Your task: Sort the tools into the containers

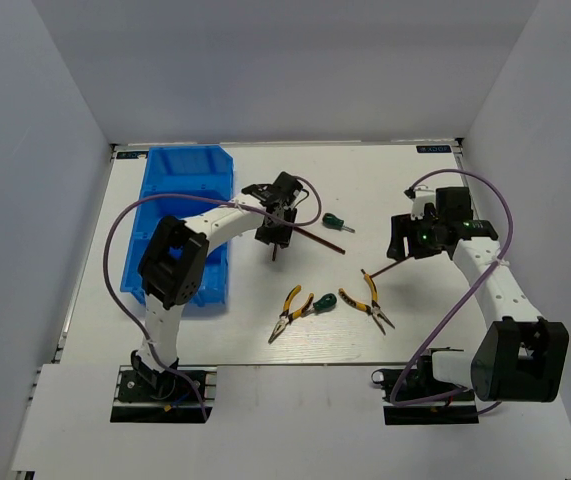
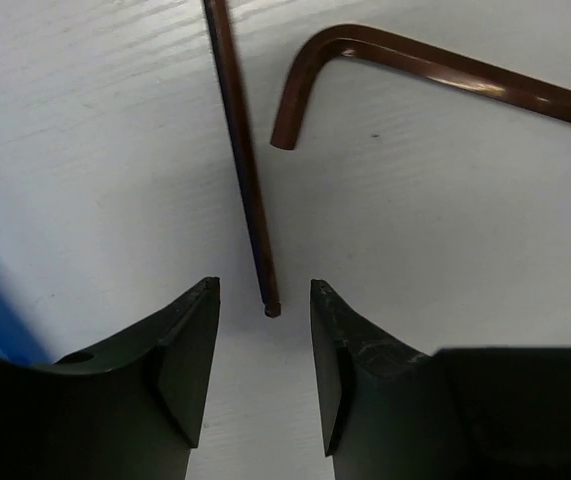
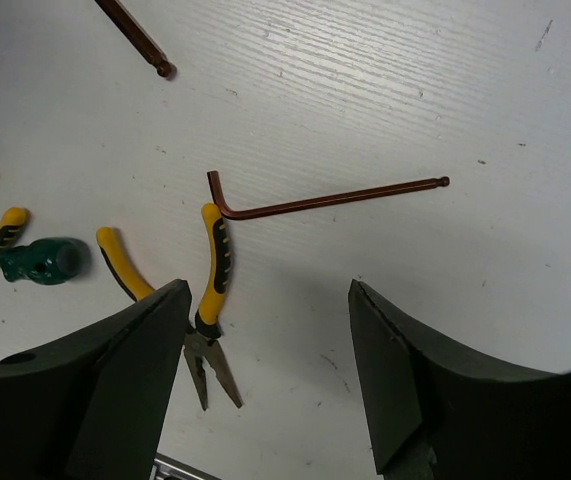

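The left gripper moves down and away from my base along the dark rod next, past the rod's tip onto the rod's body (image 1: 275,250) (image 2: 255,222).
My left gripper (image 1: 273,238) (image 2: 265,290) is open just above the table. The end of an L-shaped dark hex key (image 2: 248,170) lies between its fingertips, and its far end is cut off. Another L-shaped hex key (image 2: 435,70) (image 1: 317,239) lies beside it. My right gripper (image 1: 402,246) (image 3: 267,287) is open and empty above a third hex key (image 3: 325,200) (image 1: 390,266). Two yellow-handled pliers (image 1: 287,312) (image 1: 367,302) and a green screwdriver (image 1: 321,303) lie at the front centre. Another green screwdriver (image 1: 337,223) lies between the arms. The blue bins (image 1: 190,175) stand at the left.
White walls close in the table on the left, back and right. The left arm's elbow hangs over the near part of the blue bins. Two pairs of pliers (image 3: 210,290) and a green screwdriver (image 3: 45,260) show left of my right fingers.
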`<state>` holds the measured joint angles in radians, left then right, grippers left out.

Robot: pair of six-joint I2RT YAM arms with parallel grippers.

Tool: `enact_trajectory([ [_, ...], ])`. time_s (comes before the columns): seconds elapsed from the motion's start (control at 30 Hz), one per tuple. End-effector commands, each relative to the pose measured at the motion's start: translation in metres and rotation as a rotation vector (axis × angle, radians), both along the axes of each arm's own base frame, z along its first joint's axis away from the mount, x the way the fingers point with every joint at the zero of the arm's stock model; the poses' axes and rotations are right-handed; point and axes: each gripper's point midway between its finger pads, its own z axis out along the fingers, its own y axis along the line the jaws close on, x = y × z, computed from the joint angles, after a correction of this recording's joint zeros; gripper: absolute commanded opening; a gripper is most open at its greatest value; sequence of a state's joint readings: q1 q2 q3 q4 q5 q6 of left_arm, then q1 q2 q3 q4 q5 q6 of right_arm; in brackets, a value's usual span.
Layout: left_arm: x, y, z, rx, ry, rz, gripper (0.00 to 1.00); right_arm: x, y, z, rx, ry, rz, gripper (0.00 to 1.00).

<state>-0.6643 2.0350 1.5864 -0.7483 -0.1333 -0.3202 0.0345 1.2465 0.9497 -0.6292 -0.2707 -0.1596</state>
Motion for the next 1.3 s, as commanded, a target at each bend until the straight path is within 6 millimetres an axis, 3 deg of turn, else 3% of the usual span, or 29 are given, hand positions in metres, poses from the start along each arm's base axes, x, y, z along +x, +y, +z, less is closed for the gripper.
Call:
enact_trajectory([
  [0.0, 0.018, 0.005, 0.024, 0.019, -0.081, 0.069, 0.52, 0.002, 0.001, -0.002, 0.015, 0.0, -0.019, 0.7],
  [0.37, 0.026, -0.006, -0.026, 0.019, -0.014, 0.068, 0.52, -0.006, 0.001, -0.013, 0.015, 0.021, -0.016, 0.72],
  [0.57, 0.034, 0.007, -0.035, 0.105, -0.036, 0.101, 0.38, -0.007, -0.001, -0.016, 0.005, 0.027, -0.021, 0.72],
  [0.7, 0.024, 0.023, -0.048, 0.152, -0.001, 0.125, 0.31, -0.006, -0.001, -0.017, 0.009, 0.035, -0.03, 0.72],
  [0.87, 0.005, 0.036, -0.072, 0.184, 0.053, 0.118, 0.08, -0.003, 0.0, -0.016, 0.016, 0.032, -0.034, 0.72],
  [0.93, 0.006, 0.033, -0.066, 0.161, 0.042, 0.115, 0.0, -0.003, 0.001, -0.016, 0.018, 0.03, -0.027, 0.72],
  [1.0, 0.006, 0.028, -0.055, 0.123, 0.027, 0.11, 0.0, -0.003, 0.002, -0.016, 0.018, 0.027, -0.015, 0.72],
  [1.1, 0.026, 0.025, -0.026, 0.085, -0.022, 0.124, 0.0, -0.005, 0.004, -0.018, 0.025, 0.037, -0.006, 0.72],
  [1.13, 0.042, 0.022, -0.004, 0.05, -0.065, 0.141, 0.0, -0.004, 0.003, -0.018, 0.027, 0.036, -0.01, 0.72],
  [1.27, 0.076, 0.024, 0.04, -0.034, -0.138, 0.194, 0.0, -0.006, 0.006, -0.02, 0.038, 0.044, 0.0, 0.72],
])
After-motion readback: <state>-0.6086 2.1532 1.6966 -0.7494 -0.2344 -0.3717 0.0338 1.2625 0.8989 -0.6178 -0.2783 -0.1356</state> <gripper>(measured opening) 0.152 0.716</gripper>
